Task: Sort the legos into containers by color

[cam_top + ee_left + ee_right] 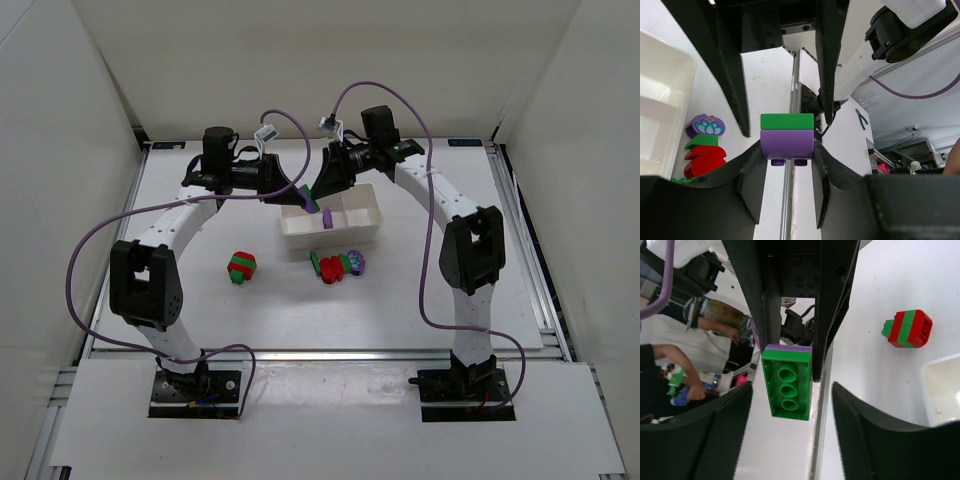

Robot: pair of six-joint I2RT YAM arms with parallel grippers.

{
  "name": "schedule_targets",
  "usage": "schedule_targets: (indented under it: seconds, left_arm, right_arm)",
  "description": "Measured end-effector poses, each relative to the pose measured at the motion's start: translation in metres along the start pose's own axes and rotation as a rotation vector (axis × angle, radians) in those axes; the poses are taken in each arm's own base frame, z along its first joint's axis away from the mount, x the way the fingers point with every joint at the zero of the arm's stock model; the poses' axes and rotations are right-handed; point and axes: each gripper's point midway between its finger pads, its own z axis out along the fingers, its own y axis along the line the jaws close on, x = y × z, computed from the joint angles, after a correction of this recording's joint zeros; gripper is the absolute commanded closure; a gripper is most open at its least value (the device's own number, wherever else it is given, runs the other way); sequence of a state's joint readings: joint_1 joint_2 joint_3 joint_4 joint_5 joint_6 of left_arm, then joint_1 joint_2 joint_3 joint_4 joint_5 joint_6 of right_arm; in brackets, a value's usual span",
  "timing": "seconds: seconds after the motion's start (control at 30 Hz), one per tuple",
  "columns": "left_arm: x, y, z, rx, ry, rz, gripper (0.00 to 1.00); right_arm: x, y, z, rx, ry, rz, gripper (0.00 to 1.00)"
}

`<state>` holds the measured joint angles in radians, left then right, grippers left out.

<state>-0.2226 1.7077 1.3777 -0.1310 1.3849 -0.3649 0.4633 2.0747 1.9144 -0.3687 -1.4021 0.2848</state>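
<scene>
My left gripper moves away from the right gripper next, then down over the tray's middle (330, 218) to release the purple brick, because a purple piece lies there.
My left gripper (304, 198) (787, 150) is shut on a two-brick stack, a green brick (787, 121) on a purple one (787, 144), and holds it in the air over the left end of the white tray (335, 241). My right gripper (319, 192) (791, 390) is open. Its fingers stand wide on either side of the stack's green brick (787, 382) without touching it. A purple piece (327, 214) shows at the tray below the grippers. A red-and-green stack (241, 267) (907, 329) lies on the table left of the tray.
A cluster of green, red and purple bricks (337, 265) lies just in front of the tray; in the left wrist view it shows as a purple flower brick (705, 125) beside red ones (704, 159). The tray's corner (942, 385) is at the right.
</scene>
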Motion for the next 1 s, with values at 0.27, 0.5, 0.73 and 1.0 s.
schedule_targets:
  seconds: [0.27, 0.5, 0.73, 1.0]
  left_arm:
    - [0.0, 0.001, 0.0, 0.003, 0.002, -0.003, 0.9]
    - [-0.001, 0.0, 0.0, 0.004, 0.004, -0.009, 0.9]
    - [0.002, 0.001, 0.0, 0.0, 0.007, -0.004, 0.9]
    - [0.023, -0.001, -0.003, -0.044, 0.011, 0.001, 0.9]
  right_arm:
    - [0.001, 0.002, 0.004, -0.009, 0.007, -0.008, 0.68]
    - [0.001, 0.003, 0.003, -0.014, 0.008, -0.009, 0.9]
    - [0.001, 0.001, 0.001, -0.008, 0.004, -0.011, 1.0]
    - [-0.002, -0.003, -0.011, 0.013, -0.016, 0.01, 1.0]
